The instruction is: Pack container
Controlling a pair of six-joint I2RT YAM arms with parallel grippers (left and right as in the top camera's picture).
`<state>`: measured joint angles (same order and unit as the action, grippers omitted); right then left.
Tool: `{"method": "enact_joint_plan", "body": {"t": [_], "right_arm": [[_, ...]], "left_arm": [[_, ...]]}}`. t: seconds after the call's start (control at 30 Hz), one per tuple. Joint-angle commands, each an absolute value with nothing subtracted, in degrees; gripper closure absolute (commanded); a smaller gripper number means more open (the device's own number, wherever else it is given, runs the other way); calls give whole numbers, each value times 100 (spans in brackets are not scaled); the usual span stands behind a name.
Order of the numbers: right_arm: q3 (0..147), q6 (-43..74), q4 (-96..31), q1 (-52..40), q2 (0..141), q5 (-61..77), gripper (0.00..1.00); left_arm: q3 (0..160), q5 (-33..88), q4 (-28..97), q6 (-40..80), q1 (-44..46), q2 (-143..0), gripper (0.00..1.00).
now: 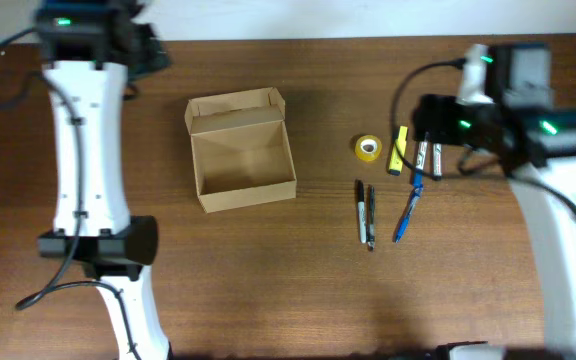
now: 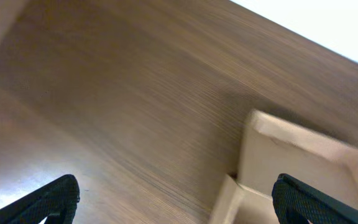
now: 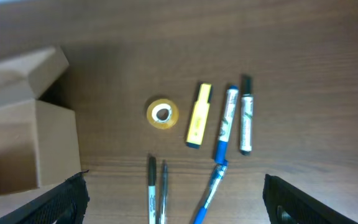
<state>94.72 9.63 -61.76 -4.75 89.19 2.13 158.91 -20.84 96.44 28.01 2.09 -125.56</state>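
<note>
The right gripper shifts toward the box next, down onto the side of the yellow tape roll, whose open hole faces up for a finger.
The container is an open tan cardboard box with its flap lid standing at the back, and nothing shows inside it. It also shows in the left wrist view and in the right wrist view. My left gripper is open and empty at the far left, above bare table beside the box's corner. My right gripper is open and empty over the pens. On the table lie a yellow highlighter, two markers, a blue pen and two black pens.
A small yellow tape roll lies between the box and the highlighter; it also shows in the right wrist view. The table's far edge meets a white wall.
</note>
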Motion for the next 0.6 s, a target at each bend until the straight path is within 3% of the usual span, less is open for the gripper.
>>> {"method": "enact_joint_plan", "body": {"t": [0.0, 0.23, 0.57], "right_arm": [[9835, 825, -6283, -740, 9915, -25, 10], [11067, 161, -6624, -1304, 11740, -93, 10], [11218, -23, -6508, -1420, 12599, -110, 11]], "left_arm": [[15944, -2167, 9668, 2687, -158, -12379, 0], [15944, -2169, 9666, 2687, -617, -12379, 0], [15944, -2169, 9666, 2687, -655, -12379, 0]]}}
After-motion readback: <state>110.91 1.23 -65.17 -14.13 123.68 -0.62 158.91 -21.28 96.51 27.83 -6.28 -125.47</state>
